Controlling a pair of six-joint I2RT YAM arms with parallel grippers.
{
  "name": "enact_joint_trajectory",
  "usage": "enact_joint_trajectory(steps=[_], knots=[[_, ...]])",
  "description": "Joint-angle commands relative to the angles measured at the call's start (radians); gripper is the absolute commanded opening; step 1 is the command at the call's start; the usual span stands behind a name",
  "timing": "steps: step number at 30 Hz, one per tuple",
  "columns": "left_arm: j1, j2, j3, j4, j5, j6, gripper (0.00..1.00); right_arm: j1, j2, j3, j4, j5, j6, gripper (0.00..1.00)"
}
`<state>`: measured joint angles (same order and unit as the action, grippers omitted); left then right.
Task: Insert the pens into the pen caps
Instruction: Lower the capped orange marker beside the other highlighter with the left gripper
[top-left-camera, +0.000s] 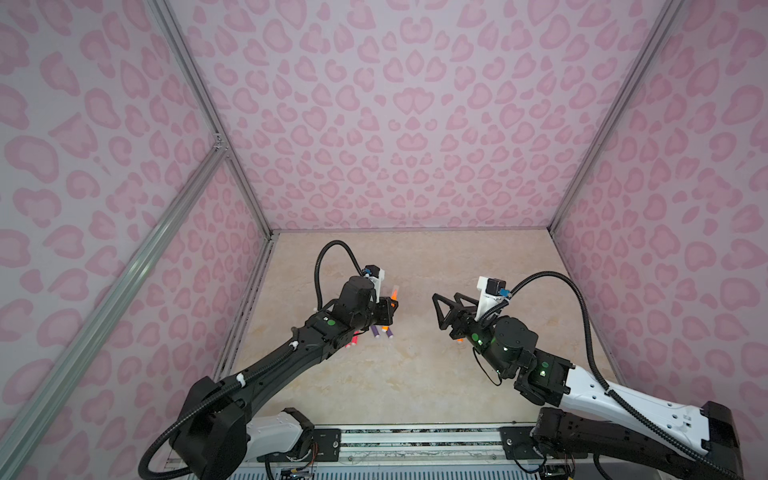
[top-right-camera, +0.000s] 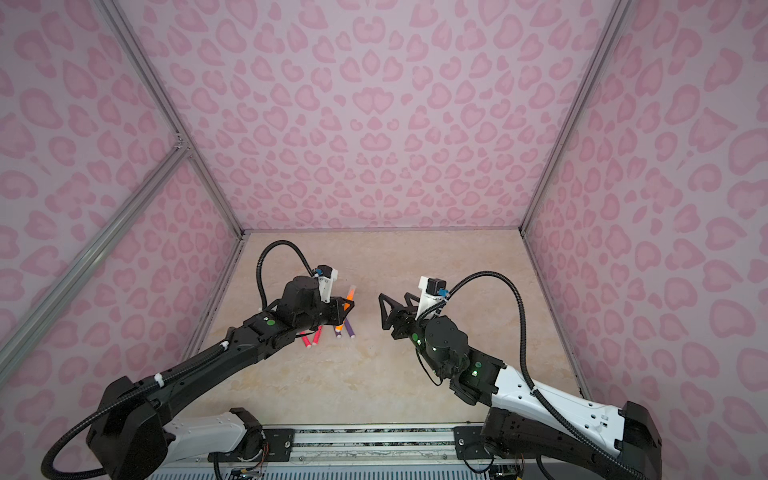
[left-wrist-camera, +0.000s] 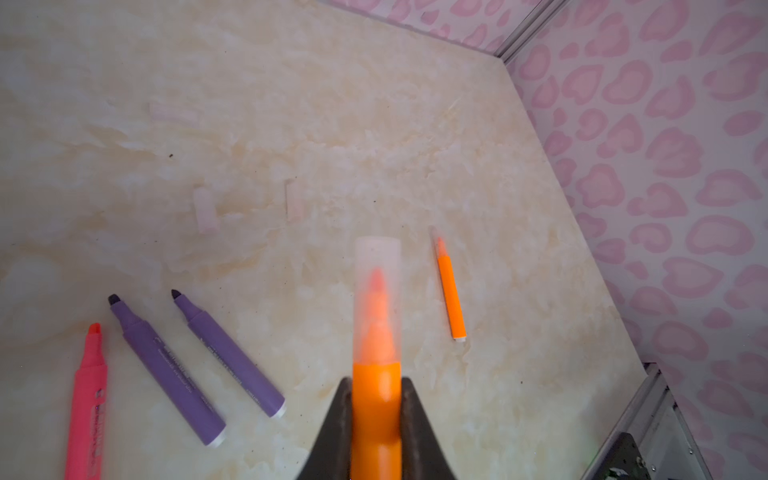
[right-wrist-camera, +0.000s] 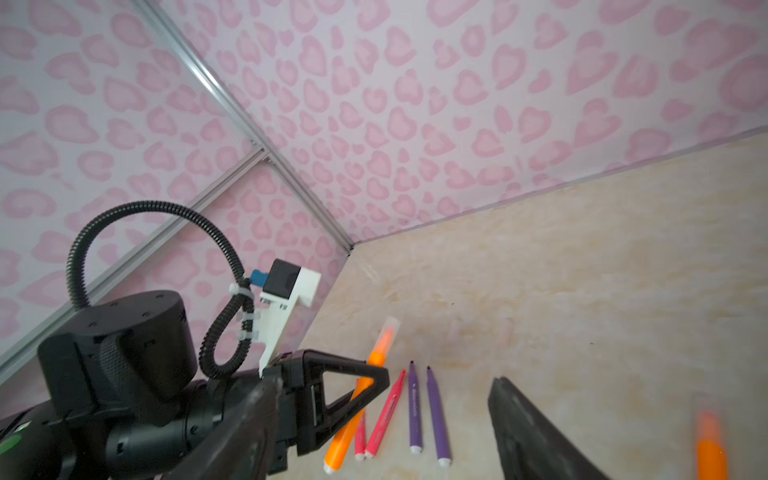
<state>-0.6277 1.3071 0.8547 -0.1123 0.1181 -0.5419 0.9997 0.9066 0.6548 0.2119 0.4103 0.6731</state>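
The left gripper moves down and across toward the second orange pen next, to the bare tabletop beside it, and releases, since the held pen is capped.
My left gripper (left-wrist-camera: 376, 386) is shut on an orange pen (left-wrist-camera: 376, 415) whose tip sits inside a clear pen cap (left-wrist-camera: 378, 266). It shows in both top views (top-left-camera: 392, 305) (top-right-camera: 349, 305), held above the table. My right gripper (top-left-camera: 437, 312) (right-wrist-camera: 386, 386) hangs open and empty a short way to the right, facing it. On the table lie two purple pens (left-wrist-camera: 166, 374) (left-wrist-camera: 228, 353), two pink-red pens (right-wrist-camera: 384, 415) (right-wrist-camera: 360, 436), and a second orange pen (left-wrist-camera: 451, 299) with a cap over its tip. Loose caps (left-wrist-camera: 205, 210) (left-wrist-camera: 294, 199) (left-wrist-camera: 172, 114) lie faint beyond them.
The beige marbled table (top-left-camera: 374, 374) is boxed in by pink patterned walls (top-left-camera: 415, 124) with aluminium corner posts (top-left-camera: 582, 166). A metal rail (top-left-camera: 415, 440) runs along the front edge between the two arm bases.
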Motion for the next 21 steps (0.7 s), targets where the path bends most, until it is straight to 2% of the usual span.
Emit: enact_joint_trajectory(steps=[1,3,4,5,7,12,16,21], knots=[[-0.014,0.102,0.045,-0.009,-0.057,-0.046,0.04,-0.037,-0.042,-0.023,-0.105,0.104,0.034,0.81],[-0.028,0.194,0.087,-0.016,-0.061,-0.086,0.04,-0.061,-0.076,-0.009,-0.196,0.173,0.087,0.83],[-0.033,0.252,0.126,-0.034,-0.057,-0.117,0.04,-0.069,-0.085,0.002,-0.234,0.202,0.116,0.97],[-0.039,0.314,0.170,-0.050,-0.049,-0.149,0.04,-0.077,-0.088,0.014,-0.265,0.219,0.130,0.99],[-0.059,0.420,0.252,-0.064,-0.040,-0.199,0.04,-0.083,-0.076,0.038,-0.309,0.244,0.142,0.99],[-0.153,0.634,0.510,-0.174,-0.172,-0.213,0.03,-0.108,-0.018,0.125,-0.497,0.351,0.260,0.99],[-0.171,0.716,0.596,-0.171,-0.131,-0.236,0.03,-0.126,0.020,0.160,-0.525,0.349,0.258,0.99],[-0.210,0.782,0.633,-0.171,-0.091,-0.251,0.03,-0.128,0.043,0.169,-0.567,0.368,0.353,0.99]])
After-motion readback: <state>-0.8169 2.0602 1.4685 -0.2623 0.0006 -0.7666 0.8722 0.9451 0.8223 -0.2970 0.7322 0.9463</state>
